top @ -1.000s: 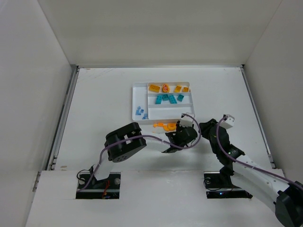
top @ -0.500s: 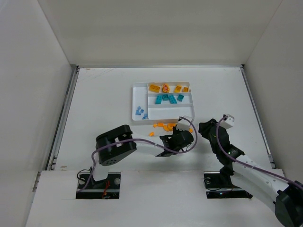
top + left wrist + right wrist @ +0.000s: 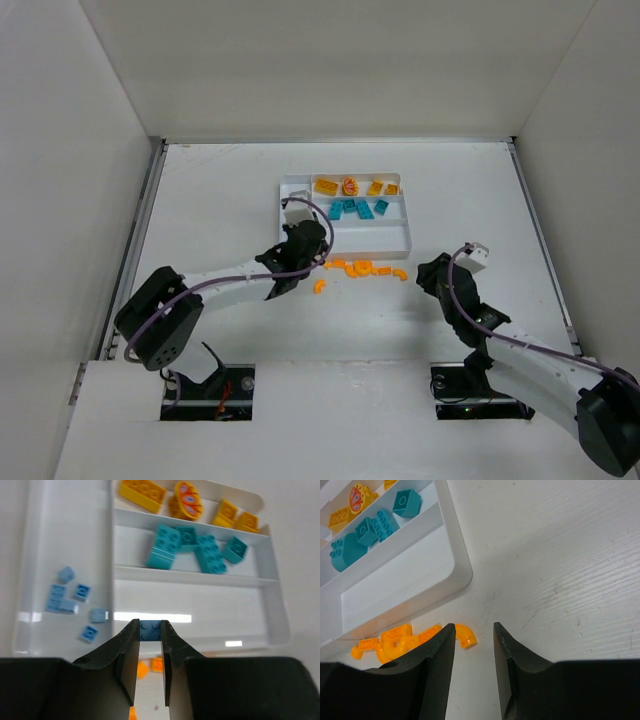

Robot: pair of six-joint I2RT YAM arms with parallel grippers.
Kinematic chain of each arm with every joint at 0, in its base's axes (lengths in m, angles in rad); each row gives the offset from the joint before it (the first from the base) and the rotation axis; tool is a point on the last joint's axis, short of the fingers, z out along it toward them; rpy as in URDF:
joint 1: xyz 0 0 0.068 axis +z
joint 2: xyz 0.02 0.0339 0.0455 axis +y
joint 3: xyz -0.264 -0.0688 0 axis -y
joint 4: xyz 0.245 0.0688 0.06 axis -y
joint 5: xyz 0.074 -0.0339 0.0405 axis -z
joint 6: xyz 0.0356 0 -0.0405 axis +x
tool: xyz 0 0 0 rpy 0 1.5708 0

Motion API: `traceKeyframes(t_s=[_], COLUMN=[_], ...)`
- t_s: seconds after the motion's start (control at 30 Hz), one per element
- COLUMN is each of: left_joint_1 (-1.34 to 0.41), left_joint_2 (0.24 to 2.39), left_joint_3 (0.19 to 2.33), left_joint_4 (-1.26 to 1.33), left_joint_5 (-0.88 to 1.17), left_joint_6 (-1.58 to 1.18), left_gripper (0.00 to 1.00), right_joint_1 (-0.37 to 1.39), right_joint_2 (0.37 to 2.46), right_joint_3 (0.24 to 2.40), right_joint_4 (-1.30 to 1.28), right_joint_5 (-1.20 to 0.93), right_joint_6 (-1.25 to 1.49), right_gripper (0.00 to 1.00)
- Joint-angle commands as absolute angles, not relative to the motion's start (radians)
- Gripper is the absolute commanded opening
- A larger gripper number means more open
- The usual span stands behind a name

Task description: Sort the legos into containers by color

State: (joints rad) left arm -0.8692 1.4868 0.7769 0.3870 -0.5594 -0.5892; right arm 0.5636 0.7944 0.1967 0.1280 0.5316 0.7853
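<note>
The left gripper moves to the left in the top view above the light blue bricks next and releases, since they lie in the tray's narrow side section.
My left gripper [image 3: 305, 240] [image 3: 150, 626] hangs over the near left corner of the white tray [image 3: 400, 215] [image 3: 277, 605], shut on a small blue brick [image 3: 150, 631]. Several light blue bricks [image 3: 65, 597] lie in the narrow side section. Yellow pieces [image 3: 142, 491] fill the far long section and teal bricks [image 3: 165, 545] the middle one. Orange legos [image 3: 365, 268] [image 3: 395, 639] lie on the table in front of the tray, one [image 3: 320, 286] apart from them. My right gripper [image 3: 420, 272] [image 3: 474, 626] is open beside an orange curved piece [image 3: 466, 635].
The near long section of the tray [image 3: 200, 600] holds no bricks. White walls [image 3: 90, 150] enclose the table on three sides. Both arm bases [image 3: 205, 385] sit at the near edge.
My left gripper has closed on the blue brick and swung left from the orange pile to the tray's near left corner. The orange legos now lie uncovered. The right arm has barely moved.
</note>
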Motion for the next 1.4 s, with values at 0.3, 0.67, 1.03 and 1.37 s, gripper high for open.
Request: traceKeyframes(t_s=[0.3,0.67,1.03,1.37], left_joint_1=[-0.631,-0.624,-0.864,-1.036], left_joint_2=[1.649,1.577,1.286,1.265], left_joint_3=[0.824,0.773,0.531,0.460], left_joint_4=[0.400,0.413,0.367,0.295], left_joint_5=[-0.469,-0.472,-0.538,-0.508], left_joint_6=[-0.614,-0.620,-0.558,-0.630], left_gripper=[0.17,0.39,0.38,0.43], right_joint_1=[0.611,0.607,0.624,0.650], right_joint_2=[0.893,1.032,1.203,1.268], right_joint_3=[0.268,0.340,0.419,0.442], right_joint_4=[0.170,0.133,0.137,0.143], right_joint_5=[0.548,0.474,0.449,0.440], right_joint_6=[0.758,0.759,0.810,0.841], right_gripper=[0.40,0.51,0.55,0.63])
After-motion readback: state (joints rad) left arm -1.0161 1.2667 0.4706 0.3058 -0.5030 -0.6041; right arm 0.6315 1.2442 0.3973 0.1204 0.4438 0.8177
